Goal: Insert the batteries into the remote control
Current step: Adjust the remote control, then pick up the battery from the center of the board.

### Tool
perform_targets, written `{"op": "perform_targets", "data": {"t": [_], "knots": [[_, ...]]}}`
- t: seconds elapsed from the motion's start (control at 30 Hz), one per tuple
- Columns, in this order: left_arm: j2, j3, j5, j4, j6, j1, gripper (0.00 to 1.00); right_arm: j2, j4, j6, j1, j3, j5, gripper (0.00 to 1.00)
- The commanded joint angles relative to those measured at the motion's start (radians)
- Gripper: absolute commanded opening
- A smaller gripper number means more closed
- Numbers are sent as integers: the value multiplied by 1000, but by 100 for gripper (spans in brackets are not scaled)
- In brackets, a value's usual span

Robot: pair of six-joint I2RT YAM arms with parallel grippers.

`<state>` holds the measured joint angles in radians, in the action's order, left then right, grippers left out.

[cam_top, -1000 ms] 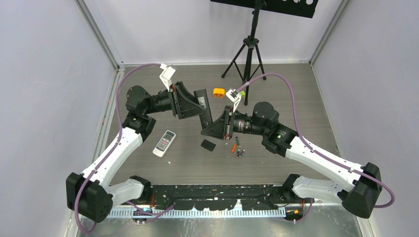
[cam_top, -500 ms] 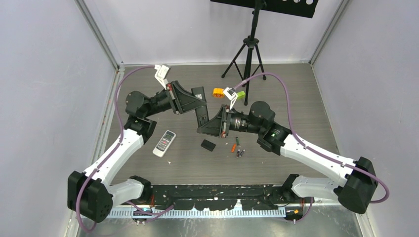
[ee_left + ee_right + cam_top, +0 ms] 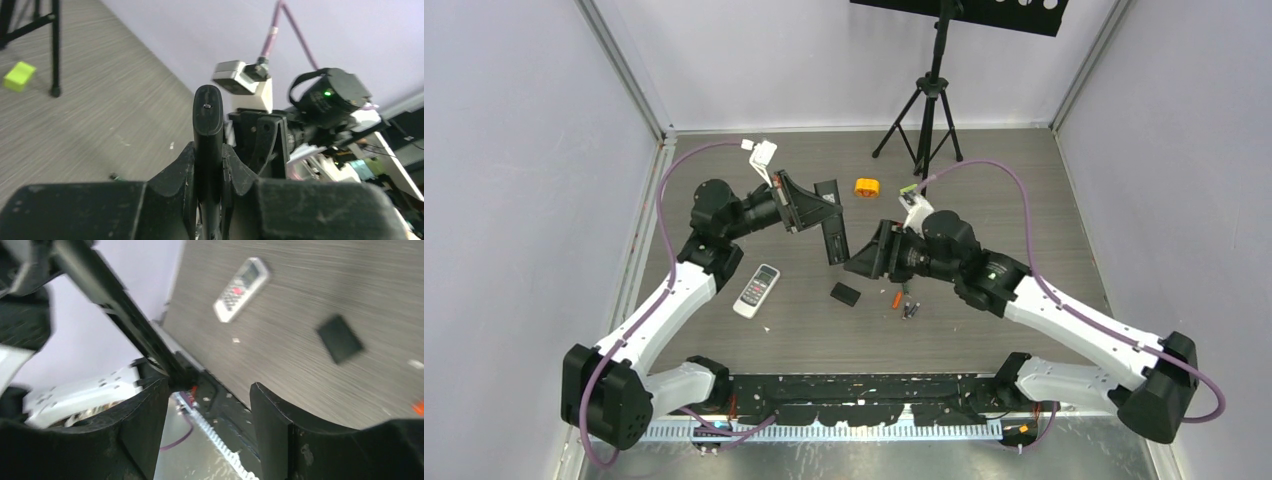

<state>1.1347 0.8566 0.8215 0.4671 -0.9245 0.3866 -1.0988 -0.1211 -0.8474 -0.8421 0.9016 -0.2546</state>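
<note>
My right gripper tips downward next and lowers, since it is empty, onto the orange battery (image 3: 897,299), which lies below and to its right in the top view.
My left gripper (image 3: 814,213) is shut on the black remote control (image 3: 835,244) and holds it above the table. In the left wrist view the remote control (image 3: 208,115) stands edge-on, clamped between both jaws of the left gripper (image 3: 208,155). My right gripper (image 3: 856,267) is open just right of the remote's lower end. In the right wrist view the right gripper (image 3: 207,387) has nothing between its fingers, and the remote control (image 3: 112,292) crosses the upper left. The batteries (image 3: 904,300) lie in a small cluster on the table below the right wrist, and one orange battery (image 3: 419,407) shows at the frame edge.
A white remote (image 3: 756,290) and a black battery cover (image 3: 845,293) lie on the table in front of the arms. An orange round block (image 3: 866,187) and a lime green block (image 3: 19,76) sit at the back by the tripod (image 3: 929,100).
The left gripper closed on the black remote. The right gripper opened, let go of it and drew back to the right.
</note>
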Motion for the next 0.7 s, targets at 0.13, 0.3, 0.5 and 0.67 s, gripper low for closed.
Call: {"op": "perform_targets", "data": {"t": [0.13, 0.3, 0.5, 0.67], "knots": [[-63, -72, -152, -48, 168, 1, 0, 65, -583, -63, 0, 53, 539, 65], [-88, -81, -152, -51, 161, 1, 0, -47, -559, -111, -2, -11, 622, 52], [-82, -91, -162, -103, 123, 1, 0, -204, -485, -200, -35, -3, 673, 46], [-74, -126, -165, -99, 104, 1, 0, -320, -491, -245, -41, 27, 687, 46]]}}
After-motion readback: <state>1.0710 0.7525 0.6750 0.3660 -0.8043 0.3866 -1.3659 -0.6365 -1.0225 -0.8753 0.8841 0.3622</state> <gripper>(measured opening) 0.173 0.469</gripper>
